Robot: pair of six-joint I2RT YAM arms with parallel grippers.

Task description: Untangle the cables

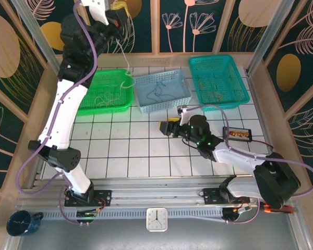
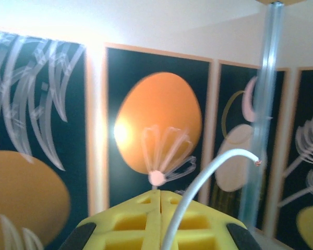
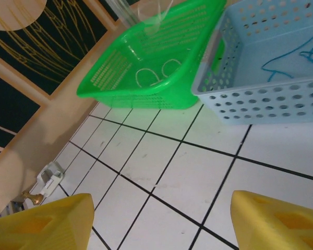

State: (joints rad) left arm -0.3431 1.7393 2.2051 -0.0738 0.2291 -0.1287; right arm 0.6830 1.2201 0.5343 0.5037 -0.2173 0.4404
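Note:
My left gripper will next go down into the green basket to let go of the thin white cable (image 1: pixel 126 62) there, because the basket is well below my raised fingers.
My left gripper (image 1: pixel 116 9) is raised high at the back left, its yellow fingers (image 2: pixel 141 219) pressed together. It is shut on a thin white cable (image 2: pixel 208 172) that arcs up past the fingertips. That cable (image 1: pixel 126 62) hangs down to the green basket (image 1: pixel 126 107). More whitish cables (image 1: pixel 107 97) lie in the green basket, a dark blue cable (image 1: pixel 159 94) in the light blue basket (image 1: pixel 185 99), and tan cables (image 1: pixel 211 86) in the teal basket (image 1: pixel 240 96). My right gripper (image 1: pixel 171 121) is low over the white tiles, open, with nothing between its fingers (image 3: pixel 41 221).
The three baskets stand in a row at the back of the tiled table (image 1: pixel 130 151). A small black device (image 1: pixel 237 134) with a lead lies at the right. The right wrist view looks at the green basket (image 3: pixel 109 78) and blue basket (image 3: pixel 261 104) across bare tiles.

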